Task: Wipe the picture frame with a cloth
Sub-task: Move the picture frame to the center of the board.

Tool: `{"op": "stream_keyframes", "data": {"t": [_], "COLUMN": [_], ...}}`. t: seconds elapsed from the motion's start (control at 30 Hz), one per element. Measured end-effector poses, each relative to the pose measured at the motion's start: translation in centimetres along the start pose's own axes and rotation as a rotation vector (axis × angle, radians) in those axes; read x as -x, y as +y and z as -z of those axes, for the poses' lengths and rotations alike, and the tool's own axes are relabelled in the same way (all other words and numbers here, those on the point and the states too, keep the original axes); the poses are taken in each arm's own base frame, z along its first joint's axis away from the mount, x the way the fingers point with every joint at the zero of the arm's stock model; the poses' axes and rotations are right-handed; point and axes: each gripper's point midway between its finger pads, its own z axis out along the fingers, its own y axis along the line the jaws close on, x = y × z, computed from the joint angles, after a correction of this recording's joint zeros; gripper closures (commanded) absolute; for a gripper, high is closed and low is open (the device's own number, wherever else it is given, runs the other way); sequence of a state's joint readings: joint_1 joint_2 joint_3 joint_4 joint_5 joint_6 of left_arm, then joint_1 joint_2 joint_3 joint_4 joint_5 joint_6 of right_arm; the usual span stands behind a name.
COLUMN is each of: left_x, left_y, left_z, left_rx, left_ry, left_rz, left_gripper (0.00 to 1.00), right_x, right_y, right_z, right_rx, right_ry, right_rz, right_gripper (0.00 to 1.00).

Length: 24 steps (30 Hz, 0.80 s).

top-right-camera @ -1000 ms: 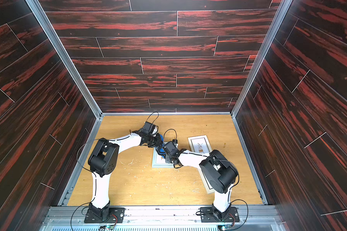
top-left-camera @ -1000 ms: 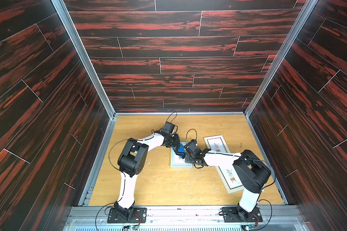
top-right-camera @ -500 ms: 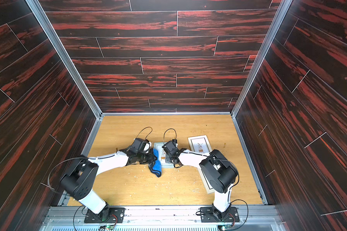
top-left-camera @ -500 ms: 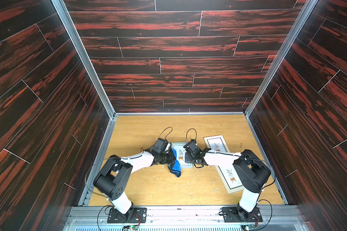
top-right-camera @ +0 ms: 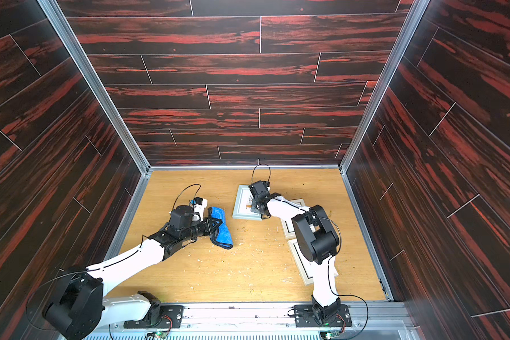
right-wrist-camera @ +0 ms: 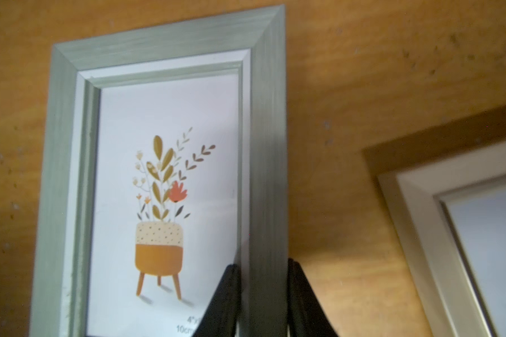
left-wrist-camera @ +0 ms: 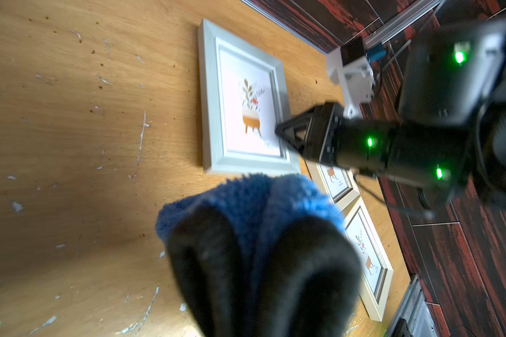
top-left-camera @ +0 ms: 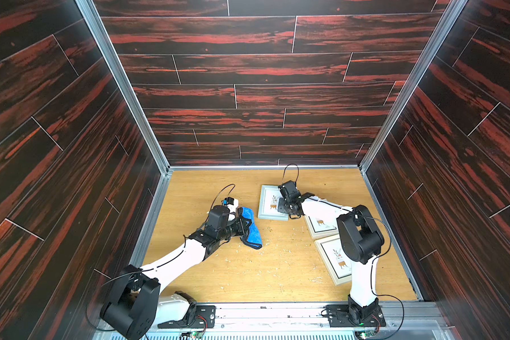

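The floor beyond the frame's far edge is bare, so I will move the frame outward toward the back wall with my right gripper and let go of the frame's side bar.
The picture frame is grey-green with a potted-plant print and is held at least partly off the wooden floor. My right gripper is shut on its right side rail, one finger on the glass side and one outside. The bright blue fluffy cloth hangs bunched from my left gripper, which is shut on it. The cloth is left of the frame and slightly nearer the front, apart from it. In the left wrist view the cloth covers the space between the black fingers.
Two beige frames lie at the right, partly under the right arm; one shows in the right wrist view. Pale crumbs and shavings are scattered over the floor. Dark wood walls enclose three sides.
My left arm has drawn back to the left and front, taking the cloth off the frame. The right gripper has moved the frame a little toward the back wall.
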State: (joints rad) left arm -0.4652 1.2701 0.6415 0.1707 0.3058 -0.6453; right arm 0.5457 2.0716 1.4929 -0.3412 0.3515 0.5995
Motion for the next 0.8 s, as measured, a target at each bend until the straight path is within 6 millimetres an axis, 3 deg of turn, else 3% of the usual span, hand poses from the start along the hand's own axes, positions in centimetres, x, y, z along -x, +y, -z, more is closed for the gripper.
{"op": "stream_keyframes", "data": {"t": [0.17, 0.33, 0.5, 0.63, 0.8], "left_x": [-0.7, -0.5, -0.3, -0.3, -0.5], "left_y": [1.0, 0.9, 0.8, 0.6, 0.5], "left_z": [0.4, 0.6, 0.6, 0.5, 0.3], "left_rx": [0.02, 0.015, 0.009, -0.002, -0.01], "left_ry": [-0.001, -0.013, -0.02, -0.021, -0.01], "left_rz": [0.005, 0.002, 0.001, -0.002, 0.0], "left_gripper": [1.0, 1.0, 1.0, 1.0, 1.0], "right_x": [3.5, 5.5, 7.3, 7.8, 7.7], "right_y": [-0.9, -3.2, -4.9, -6.1, -6.3], "right_z": [-2.6, -5.2, -6.1, -6.2, -6.3], "right_rx": [-0.034, -0.085, -0.104, -0.119, -0.123], "right_ry": [-0.019, -0.003, -0.011, -0.009, -0.01], "right_rz": [-0.029, -0.055, -0.086, -0.097, -0.079], "right_gripper": [0.92, 0.91, 0.88, 0.65, 0.45]}}
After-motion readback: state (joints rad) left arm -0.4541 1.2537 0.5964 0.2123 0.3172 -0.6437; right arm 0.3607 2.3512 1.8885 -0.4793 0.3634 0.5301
